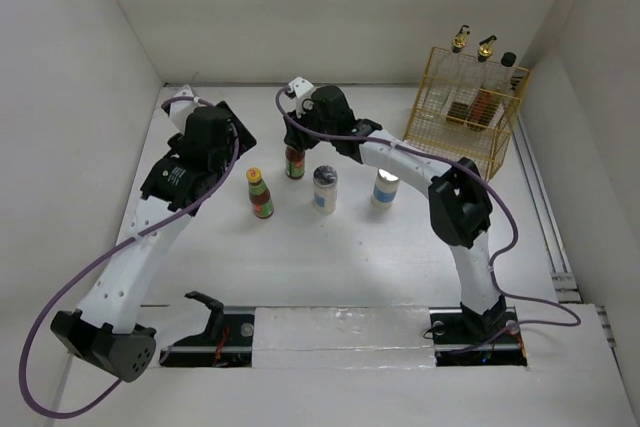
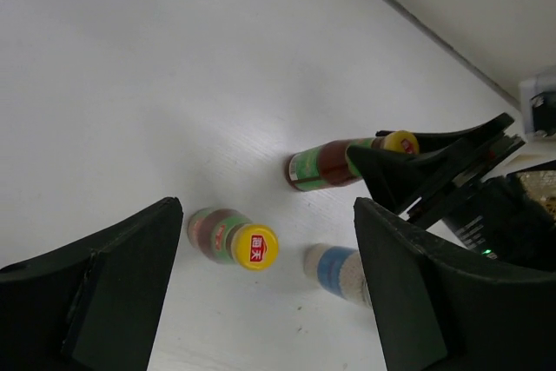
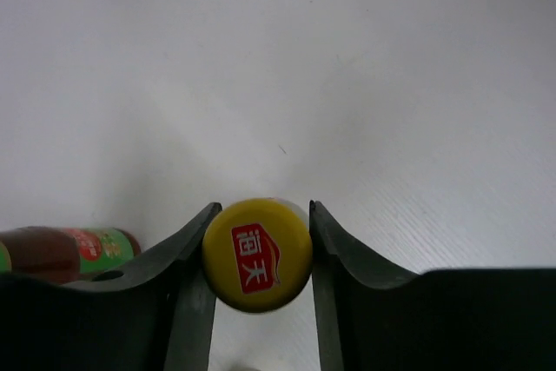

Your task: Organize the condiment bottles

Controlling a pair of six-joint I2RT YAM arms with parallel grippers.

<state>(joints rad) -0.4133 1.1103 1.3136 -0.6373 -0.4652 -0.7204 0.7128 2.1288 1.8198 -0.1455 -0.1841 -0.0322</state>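
Note:
My right gripper lifts across next, lowers the red-labelled bottle onto the rack's front shelf [image 1: 431, 132] and then releases it. That shelf lies to its right in the top view.
My right gripper [image 1: 297, 147] is shut on the yellow cap [image 3: 257, 254] of a red-labelled sauce bottle [image 1: 294, 164], which stands upright at the table's middle back. In the left wrist view this bottle [image 2: 330, 162] shows between the right fingers [image 2: 417, 171]. A second sauce bottle [image 1: 261, 194] stands free to its front left. My left gripper [image 2: 269, 301] is open and empty, hovering above and left of this second bottle [image 2: 233, 239]. Two white blue-labelled shakers [image 1: 325, 190] [image 1: 385, 188] stand in a row to the right. One shaker [image 2: 340, 272] shows beside my left gripper's right finger.
A yellow wire rack [image 1: 440, 112] stands at the back right and holds taller bottles with dark and gold tops [image 1: 485, 97]. White walls close the table at the left, back and right. The second sauce bottle shows at the left edge of the right wrist view [image 3: 69, 251].

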